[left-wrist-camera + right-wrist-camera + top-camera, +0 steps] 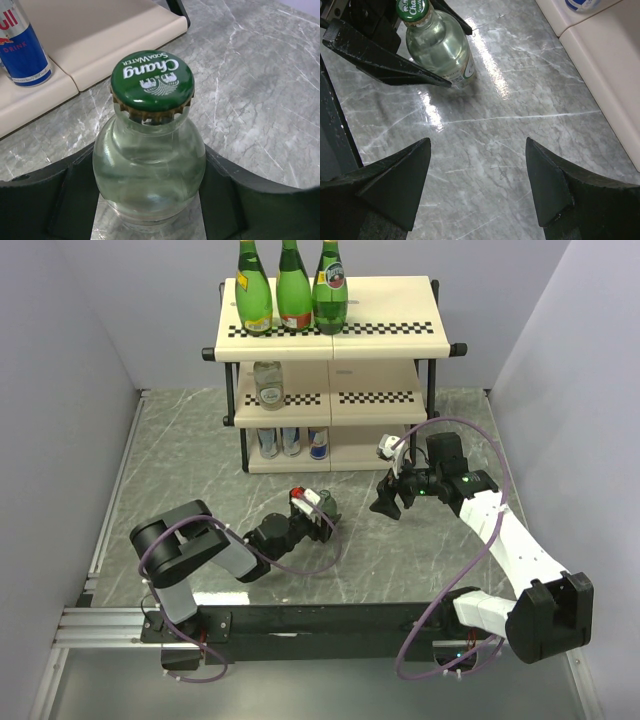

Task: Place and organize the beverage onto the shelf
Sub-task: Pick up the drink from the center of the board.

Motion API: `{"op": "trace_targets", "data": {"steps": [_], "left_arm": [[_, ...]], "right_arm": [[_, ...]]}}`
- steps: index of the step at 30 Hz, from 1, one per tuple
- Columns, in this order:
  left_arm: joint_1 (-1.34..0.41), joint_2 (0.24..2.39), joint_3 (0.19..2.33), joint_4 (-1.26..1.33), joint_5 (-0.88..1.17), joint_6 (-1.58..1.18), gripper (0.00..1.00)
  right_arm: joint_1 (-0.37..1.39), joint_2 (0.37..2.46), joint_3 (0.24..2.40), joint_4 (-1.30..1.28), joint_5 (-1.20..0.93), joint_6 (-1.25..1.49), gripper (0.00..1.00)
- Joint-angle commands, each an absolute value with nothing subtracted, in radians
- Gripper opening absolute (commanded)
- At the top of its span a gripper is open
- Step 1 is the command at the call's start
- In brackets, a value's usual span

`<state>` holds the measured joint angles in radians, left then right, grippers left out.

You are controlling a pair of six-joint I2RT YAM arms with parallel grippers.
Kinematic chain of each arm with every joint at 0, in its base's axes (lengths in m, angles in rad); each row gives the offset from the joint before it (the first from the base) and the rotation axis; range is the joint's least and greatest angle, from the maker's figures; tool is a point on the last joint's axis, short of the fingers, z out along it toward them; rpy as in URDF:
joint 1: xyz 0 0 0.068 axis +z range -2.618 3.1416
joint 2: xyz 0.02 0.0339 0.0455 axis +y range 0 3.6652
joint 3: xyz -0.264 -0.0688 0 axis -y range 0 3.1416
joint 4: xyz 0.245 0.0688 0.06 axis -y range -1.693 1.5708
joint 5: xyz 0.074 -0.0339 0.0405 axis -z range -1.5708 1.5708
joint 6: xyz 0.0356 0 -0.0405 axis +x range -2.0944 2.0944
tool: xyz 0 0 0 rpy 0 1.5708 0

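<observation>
The spot beside the lone clear bottle is bare, so the left gripper next needs to lift the bottle up and outward onto the shelf's middle level [306,394] and release it there.
A clear glass Chang soda water bottle [150,155] with a green cap stands upright on the marble table in front of the shelf [390,310]. It also shows in the top view [327,508] and the right wrist view [440,47]. My left gripper [320,515] is shut on the bottle, one finger against each side of its body. My right gripper [390,502] is open and empty, low over the table to the right of the bottle; its fingertips [420,155] frame bare marble.
The top tier holds three green bottles [292,285]. The middle tier holds one clear bottle [268,383]. The bottom tier holds three cans [292,440], one a Red Bull can [20,47]. The bottom board's right half [600,50] is bare. Grey walls stand on both sides.
</observation>
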<state>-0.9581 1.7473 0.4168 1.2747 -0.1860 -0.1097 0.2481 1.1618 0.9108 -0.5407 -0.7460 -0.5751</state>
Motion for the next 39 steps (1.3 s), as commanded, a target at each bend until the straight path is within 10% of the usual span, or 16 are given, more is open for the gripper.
{"op": "trace_targets", "data": {"steps": [1, 3, 39], "left_arm": [[-0.962, 1.733, 0.434, 1.313, -0.187, -0.118, 0.23], [-0.963, 1.726, 0.436, 1.309, -0.186, -0.121, 0.00], [-0.810, 1.430, 1.156, 0.572, -0.235, -0.025, 0.00]], "right_arm": [[0.241, 1.157, 0.951, -0.538, -0.756, -0.591, 0.82], [0.238, 1.155, 0.951, -0.540, -0.758, -0.589, 0.82], [0.227, 1.123, 0.954, -0.546, -0.779, -0.591, 0.82]]}}
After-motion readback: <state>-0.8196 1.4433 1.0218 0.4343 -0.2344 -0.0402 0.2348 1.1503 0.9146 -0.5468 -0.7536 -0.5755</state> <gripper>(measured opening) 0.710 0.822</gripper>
